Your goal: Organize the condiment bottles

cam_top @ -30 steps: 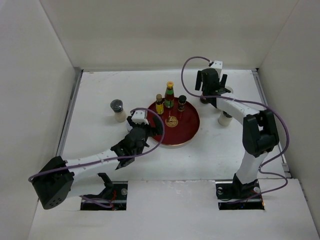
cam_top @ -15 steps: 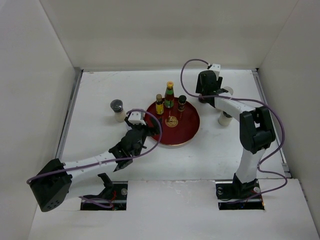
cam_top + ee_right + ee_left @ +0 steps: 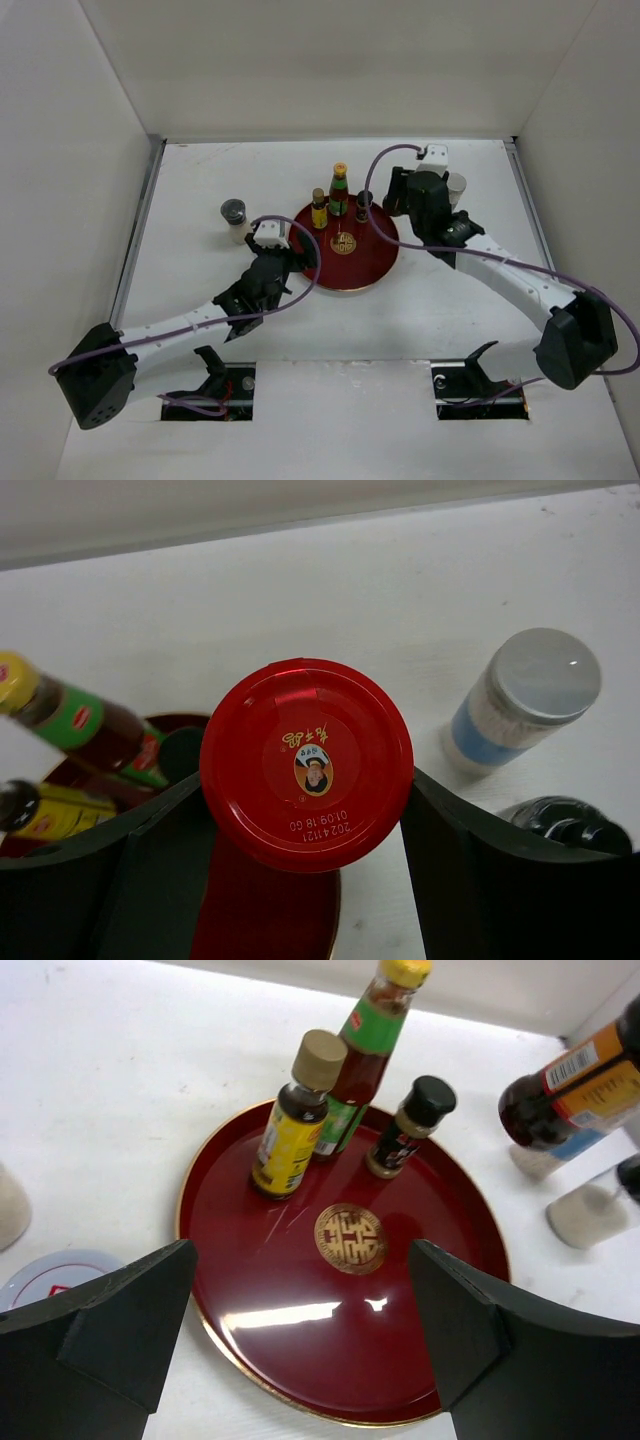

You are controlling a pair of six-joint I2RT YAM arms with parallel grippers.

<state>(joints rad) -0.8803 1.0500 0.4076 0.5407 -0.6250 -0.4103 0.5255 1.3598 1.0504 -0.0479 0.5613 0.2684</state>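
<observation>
My left gripper shifts over and down around the pale round lid [image 3: 55,1277] next, since it sits off the tray, below and to the left in the wrist view.
My right gripper [image 3: 422,200] is shut on the red-lidded jar [image 3: 305,760] and holds it in the air over the right rim of the round red tray [image 3: 375,265]. The jar also shows in the left wrist view [image 3: 560,1085]. On the tray's far side stand the green-necked yellow-capped bottle [image 3: 340,190], the dark yellow-capped bottle [image 3: 319,208] and the black-capped jar [image 3: 364,205]. The grey-lidded jar [image 3: 530,695] stands on the table right of the tray, with a dark-lidded jar [image 3: 570,825] beside it. My left gripper [image 3: 300,262] is open and empty at the tray's near-left rim.
A pale jar with a dark grey lid [image 3: 235,218] stands on the table left of the tray. A pale round lid with a red mark [image 3: 50,1275] shows by my left finger. White walls close the table on three sides.
My right gripper has moved nearer and leftward from the back right to the tray's right rim, its elbow swinging out right. My left gripper has drawn back slightly from the tray.
</observation>
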